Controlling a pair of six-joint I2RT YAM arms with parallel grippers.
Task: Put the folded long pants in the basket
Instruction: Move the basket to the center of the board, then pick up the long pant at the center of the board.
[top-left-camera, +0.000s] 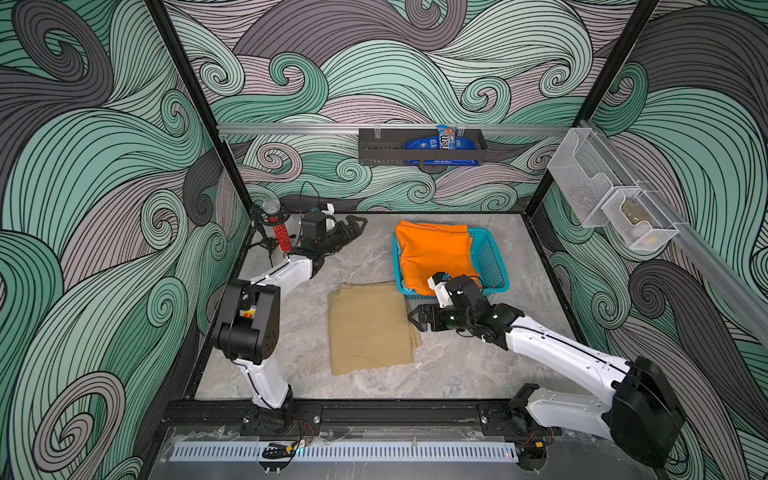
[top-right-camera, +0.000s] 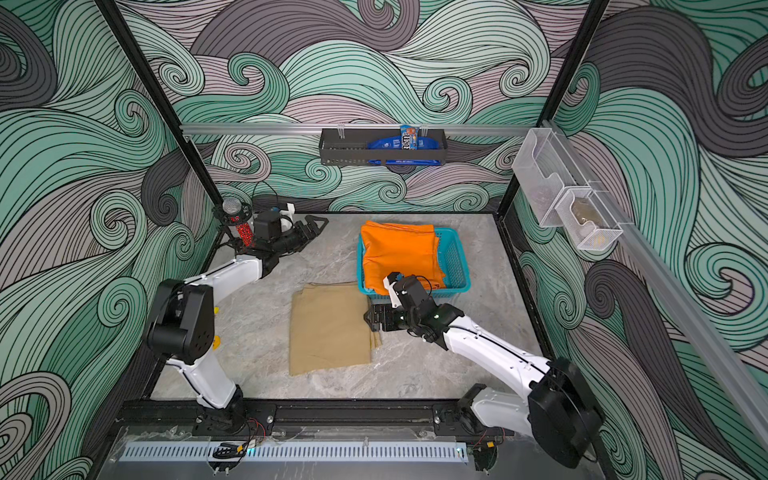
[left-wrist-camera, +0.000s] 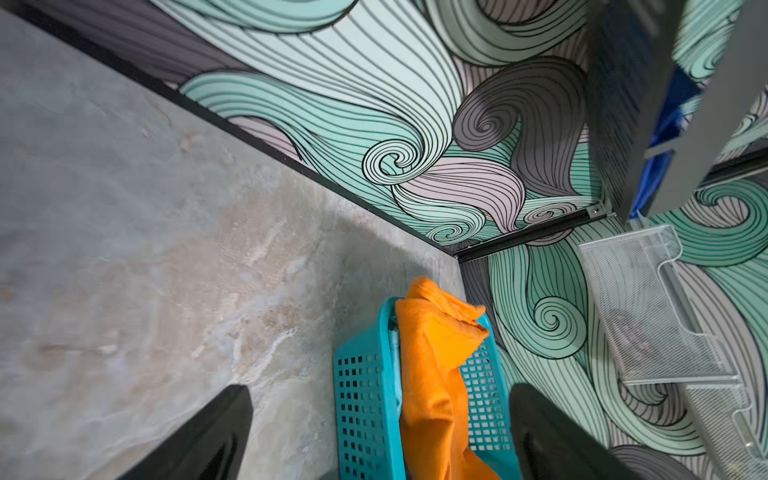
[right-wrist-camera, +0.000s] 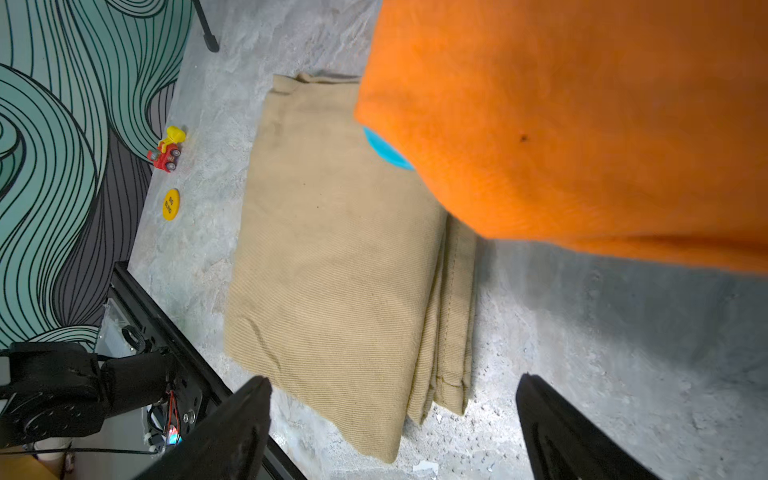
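Observation:
My left gripper is over the bare table beyond the tan pants, so it should next move back nearer my base and down onto their free side edge (top-left-camera: 331, 321). My right gripper is hovering at the opposite edge.
The bright orange folded long pants (top-left-camera: 432, 253) (top-right-camera: 395, 253) lie in the teal basket (top-left-camera: 488, 259) (left-wrist-camera: 361, 395) at the back right, hanging over its near and far rims. A light blue strip of cloth (left-wrist-camera: 397, 374) shows under them. The tan folded pants (top-left-camera: 368, 328) (right-wrist-camera: 332, 249) lie flat on the table, left of and in front of the basket. My right gripper (top-left-camera: 409, 318) (right-wrist-camera: 394, 380) hovers open and empty over the tan pants' right edge. My left gripper (top-left-camera: 358, 226) (left-wrist-camera: 380, 392) is open and empty at the back left, pointing at the basket.
A black rack (top-left-camera: 419, 145) with snack packs hangs on the back wall. White mesh bins (top-left-camera: 602, 199) hang on the right wall. A small tripod stand (top-left-camera: 272, 224) sits in the back left corner. A toy car (right-wrist-camera: 166, 151) and a yellow disc (right-wrist-camera: 171, 203) lie by the left wall.

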